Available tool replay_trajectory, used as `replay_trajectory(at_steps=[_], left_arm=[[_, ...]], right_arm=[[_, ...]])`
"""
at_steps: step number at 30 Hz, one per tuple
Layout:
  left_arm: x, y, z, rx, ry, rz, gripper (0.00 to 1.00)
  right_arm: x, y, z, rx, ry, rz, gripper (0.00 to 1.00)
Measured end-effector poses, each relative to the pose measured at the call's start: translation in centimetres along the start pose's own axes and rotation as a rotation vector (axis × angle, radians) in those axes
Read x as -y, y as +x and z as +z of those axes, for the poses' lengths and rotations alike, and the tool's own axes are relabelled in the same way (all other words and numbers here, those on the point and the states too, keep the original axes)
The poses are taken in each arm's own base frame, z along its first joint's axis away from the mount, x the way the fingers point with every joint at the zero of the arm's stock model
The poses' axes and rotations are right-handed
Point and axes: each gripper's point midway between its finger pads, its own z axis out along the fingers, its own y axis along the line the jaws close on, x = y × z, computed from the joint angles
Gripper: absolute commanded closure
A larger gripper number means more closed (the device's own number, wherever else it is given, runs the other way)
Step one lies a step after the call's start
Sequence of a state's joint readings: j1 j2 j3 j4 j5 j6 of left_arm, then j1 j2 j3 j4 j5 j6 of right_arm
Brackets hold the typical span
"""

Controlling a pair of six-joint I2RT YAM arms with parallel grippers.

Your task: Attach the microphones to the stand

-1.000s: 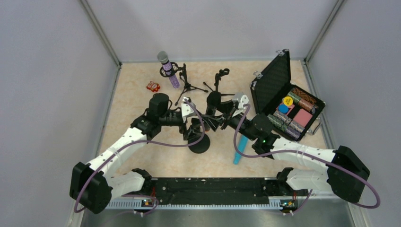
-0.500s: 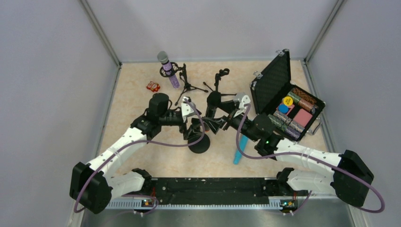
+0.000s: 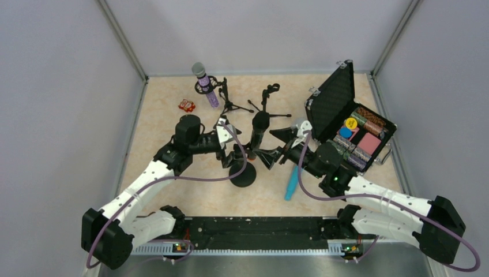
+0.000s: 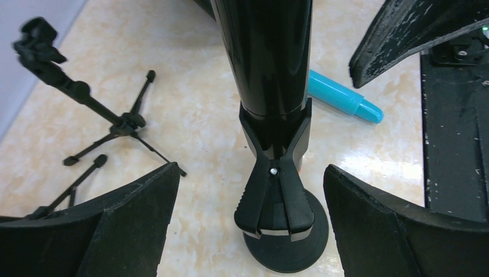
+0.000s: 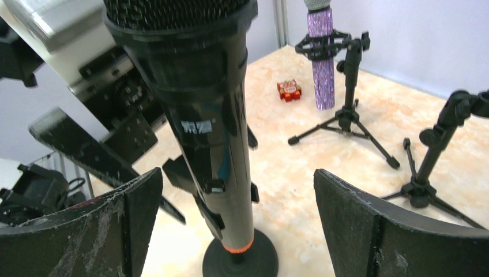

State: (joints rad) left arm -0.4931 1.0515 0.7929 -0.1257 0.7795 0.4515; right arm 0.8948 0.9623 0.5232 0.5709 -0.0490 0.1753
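The left gripper lowers its open fingers past the clip next and closes around the stand's stem (image 3: 241,161), which lies below it, between clip and round base.
The black microphone with an orange end (image 3: 258,130) stands upright in the clip (image 4: 275,190) of a round-base stand (image 3: 243,176). My left gripper (image 3: 233,156) is open on its left, jaws either side of the clip without touching (image 4: 251,225). My right gripper (image 3: 275,147) is open on its right, jaws wide and apart from the microphone (image 5: 236,225). The glittery purple microphone (image 3: 203,81) sits in a tripod stand at the back. The turquoise microphone (image 3: 293,182) lies flat on the table. An empty tripod stand (image 3: 267,101) stands behind.
An open black case (image 3: 337,101) with colourful items stands at the right. A small red object (image 3: 186,105) lies at the back left. The tripod legs (image 5: 346,124) spread across the table behind the round-base stand.
My right gripper has opened and drawn back to the right, away from the black microphone. My left arm has shifted slightly left. The microphone stays upright in the clip.
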Motion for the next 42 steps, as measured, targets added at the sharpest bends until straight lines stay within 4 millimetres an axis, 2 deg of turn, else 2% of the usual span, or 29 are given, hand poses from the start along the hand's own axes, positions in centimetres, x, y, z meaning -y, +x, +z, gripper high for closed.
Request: replay_trajectory(at_steps=[8,13,16,20,25,31,36,42], left_arm=[[-1.1,-3.5,-2.2,0.071,-0.134,0.051,0.01],[-0.8,-5.4,-3.3,0.133,-0.178,-0.027,0.01],[0.0,-5.5,-4.1,0.158,-0.199,-0.092,0.01],[1.6,-3.8,-5.4,0.178,-0.246,-0.181,0.01],[3.2,-0.4,-6.3,0.19,-0.304,-0.266,0.02],[4.4,5.0,-5.2,0.135,-0.315,-0.367,0.01],[3.8,6.3,-3.9,0.132,-0.312,-0.406,0.03],[4.3,9.7,-1.5,0.103,-0.262,-0.455,0.02]], right_arm=[[-0.6,-0.7,-2.9,0.006,-0.012,0.024,0.01],[-1.2,-1.2,-3.7,0.005,-0.035,0.053,0.01],[-1.6,-0.6,-4.0,-0.014,-0.058,0.084,0.01],[-2.0,1.0,-4.3,-0.057,-0.103,0.155,0.01],[-2.0,2.4,-4.5,-0.106,-0.138,0.231,0.01],[-1.9,2.5,-4.8,-0.115,-0.16,0.268,0.01],[-2.2,2.3,-4.9,-0.113,-0.179,0.277,0.01],[-2.2,2.8,-4.8,-0.128,-0.185,0.281,0.01]])
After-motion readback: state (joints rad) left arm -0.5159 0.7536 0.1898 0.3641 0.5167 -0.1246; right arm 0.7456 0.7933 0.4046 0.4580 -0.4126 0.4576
